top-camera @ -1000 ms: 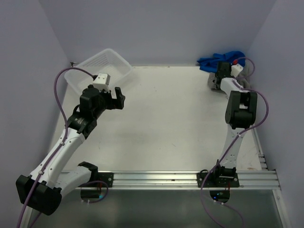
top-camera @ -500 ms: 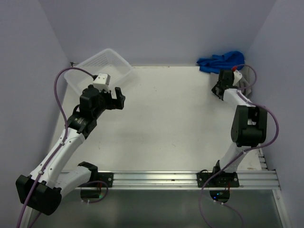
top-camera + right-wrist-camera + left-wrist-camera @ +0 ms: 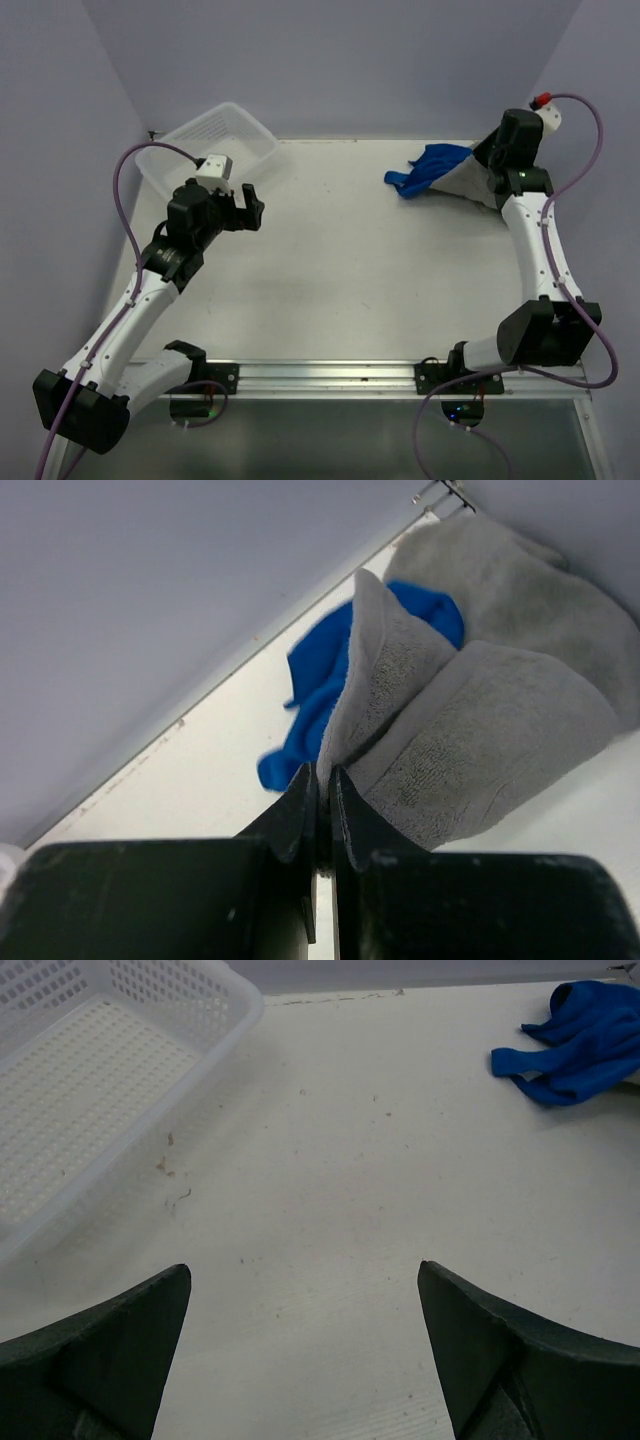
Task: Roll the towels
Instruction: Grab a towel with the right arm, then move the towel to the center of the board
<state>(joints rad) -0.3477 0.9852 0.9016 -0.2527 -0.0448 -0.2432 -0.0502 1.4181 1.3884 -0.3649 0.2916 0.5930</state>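
The grey towel, which still bunches against the blue one, goes up in my right gripper next, then back and down over the table's middle [image 3: 360,245].
My right gripper [image 3: 490,160] is raised at the back right corner, shut on an edge of the grey towel [image 3: 470,740]. That towel [image 3: 462,183] hangs stretched from the jaws down toward the table. The blue towel [image 3: 422,170] lies crumpled against the grey one's left side, and in the right wrist view the blue towel [image 3: 320,685] shows behind the grey fold. The pinch sits at the right gripper [image 3: 322,777]. My left gripper [image 3: 250,206] hovers open over the left part of the table with nothing between its fingers. In the left wrist view the left gripper [image 3: 303,1272] faces bare table, with the blue towel [image 3: 582,1040] far off.
A translucent white perforated basket [image 3: 215,135] stands tilted at the back left corner, also in the left wrist view as the basket [image 3: 90,1080]. Purple walls close in the back and both sides. A metal rail [image 3: 370,375] runs along the near edge.
The right gripper shut on the grey towel and rose up and back toward the right wall, dragging both towels; the blue towel slid left onto the table. The left arm stayed still.
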